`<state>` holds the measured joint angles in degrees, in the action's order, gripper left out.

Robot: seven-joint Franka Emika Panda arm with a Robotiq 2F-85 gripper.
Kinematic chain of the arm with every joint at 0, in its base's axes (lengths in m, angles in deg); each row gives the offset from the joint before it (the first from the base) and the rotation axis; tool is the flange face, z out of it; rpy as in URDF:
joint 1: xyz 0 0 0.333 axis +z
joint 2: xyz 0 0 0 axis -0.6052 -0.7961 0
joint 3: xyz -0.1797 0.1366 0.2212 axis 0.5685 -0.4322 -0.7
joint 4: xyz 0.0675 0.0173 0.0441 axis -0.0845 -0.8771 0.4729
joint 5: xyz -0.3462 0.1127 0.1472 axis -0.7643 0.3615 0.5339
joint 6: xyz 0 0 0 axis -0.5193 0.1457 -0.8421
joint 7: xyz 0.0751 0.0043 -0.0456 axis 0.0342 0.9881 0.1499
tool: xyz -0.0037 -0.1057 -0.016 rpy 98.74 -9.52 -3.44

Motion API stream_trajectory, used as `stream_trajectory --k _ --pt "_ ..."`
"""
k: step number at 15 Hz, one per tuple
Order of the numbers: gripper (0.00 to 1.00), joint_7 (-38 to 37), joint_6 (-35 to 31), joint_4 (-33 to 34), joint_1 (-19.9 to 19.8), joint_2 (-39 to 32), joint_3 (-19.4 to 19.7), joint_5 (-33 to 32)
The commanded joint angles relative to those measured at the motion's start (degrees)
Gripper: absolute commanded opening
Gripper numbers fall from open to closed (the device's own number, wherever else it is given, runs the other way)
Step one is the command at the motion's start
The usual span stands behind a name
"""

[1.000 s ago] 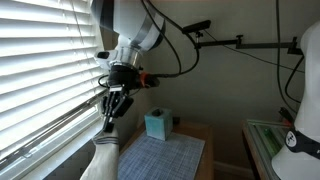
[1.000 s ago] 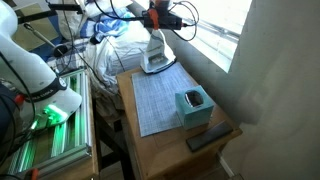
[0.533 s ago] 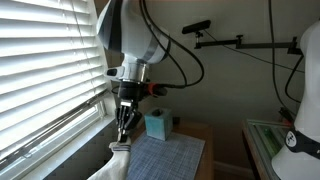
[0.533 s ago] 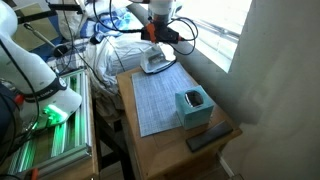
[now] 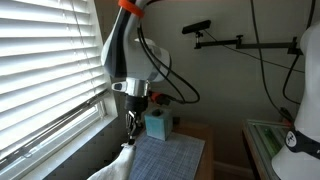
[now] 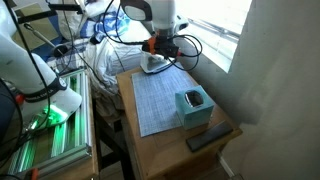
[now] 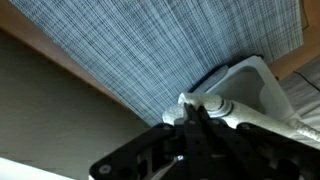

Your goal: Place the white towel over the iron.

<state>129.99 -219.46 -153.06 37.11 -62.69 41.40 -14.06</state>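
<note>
Next, my gripper eases down and back toward my base and releases the fold past the iron's bare edge, as the placemat's end by the iron (image 5: 146,163) (image 7: 190,72) lies below my gripper.
My gripper (image 7: 195,112) is shut on a fold of the white towel (image 7: 205,103). In an exterior view the gripper (image 5: 130,124) hangs low over the table's near end, and the towel (image 5: 118,165) drapes down below it. In an exterior view the gripper (image 6: 158,48) sits just above the white iron (image 6: 155,66) at the table's far end, and towel and iron are hard to tell apart there. In the wrist view a white, dark-edged shape (image 7: 255,80) lies beside the jaws, probably the iron.
A blue-grey placemat (image 6: 160,97) covers the middle of the wooden table (image 6: 225,125). A teal tissue box (image 6: 192,106) and a dark remote (image 6: 208,138) lie at its other end. Window blinds (image 5: 45,70) are close beside the arm. Cluttered cloth and cables (image 6: 110,55) lie behind the iron.
The gripper has come down with the towel from high above the table to just over the iron. The towel now bunches lower.
</note>
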Motion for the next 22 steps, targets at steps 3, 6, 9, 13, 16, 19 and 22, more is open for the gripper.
stream_trajectory --k 3,6,9,13,16,19,22 --pt "0.01 -14.26 -2.59 0.64 -0.89 -4.71 -0.49 -11.94" --pt "0.29 -21.49 2.61 0.98 -1.60 -5.58 -0.44 -21.29" --pt "0.42 -25.21 6.37 1.50 -3.65 -5.10 -2.17 -26.16" --pt "0.70 -20.80 11.46 1.91 -8.90 -0.97 -7.12 -21.54" --pt "0.91 -19.21 13.54 0.11 -10.50 5.59 -7.35 -20.45" --pt "1.00 -21.94 14.64 -1.99 -9.76 12.12 -3.64 -24.40" --pt "1.00 -23.87 14.67 -4.88 -9.27 18.50 0.32 -28.29"
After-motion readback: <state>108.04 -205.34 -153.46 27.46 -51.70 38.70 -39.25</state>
